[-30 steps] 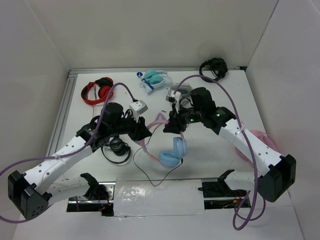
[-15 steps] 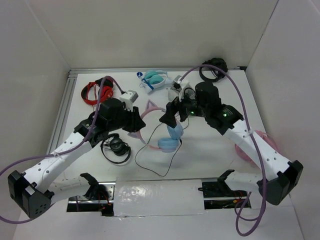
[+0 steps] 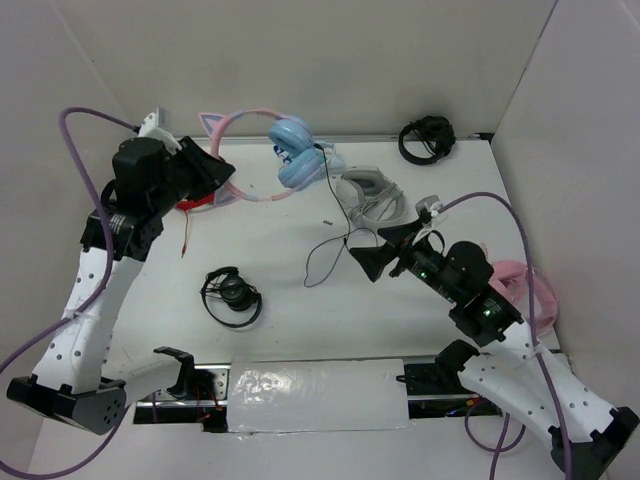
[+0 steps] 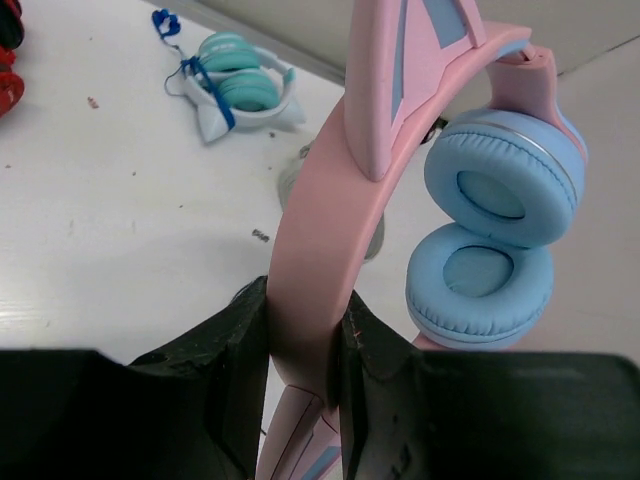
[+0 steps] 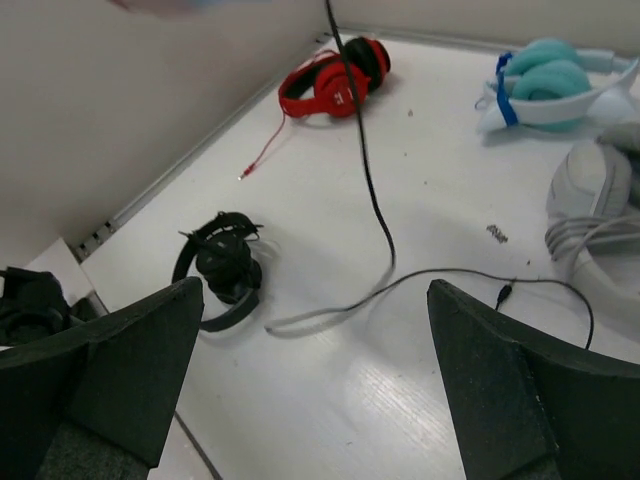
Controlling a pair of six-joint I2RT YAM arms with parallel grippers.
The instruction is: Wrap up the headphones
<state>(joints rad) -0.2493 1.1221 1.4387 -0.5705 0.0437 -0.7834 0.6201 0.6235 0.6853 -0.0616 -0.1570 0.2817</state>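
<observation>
The robot's right gripper next has to reach outward and to the left in the top view, to the hanging part of the cable, where the cable is clear of the tabletop.
The headphones (image 3: pixel 262 150), with a pink cat-eared headband and light blue ear cups (image 4: pixel 495 190), hang in the air over the back left of the table. My left gripper (image 3: pixel 215 175) is shut on the pink headband (image 4: pixel 320 220), which fills the gap between its jaws (image 4: pixel 300 310). The thin black cable (image 3: pixel 328 215) drops from the cups and lies looped on the table (image 5: pixel 370 190), its plug (image 5: pixel 505 293) loose. My right gripper (image 3: pixel 378 250) stands wide open just right of that loop, low over the table, with nothing between its fingers (image 5: pixel 315 290).
Red headphones (image 5: pixel 335 80) lie back left, teal-and-white ones (image 4: pixel 235 90) at the back, grey-white ones (image 3: pixel 370 195) behind my right gripper. Small black headphones (image 3: pixel 232 295) sit front left, another black pair (image 3: pixel 425 138) back right. All-pink headphones (image 3: pixel 525 285) lie by the right arm.
My left arm has lifted the headphones from mid-table up to the back left. My right gripper has let go, opened wide and pulled back to the right. The cable now dangles.
</observation>
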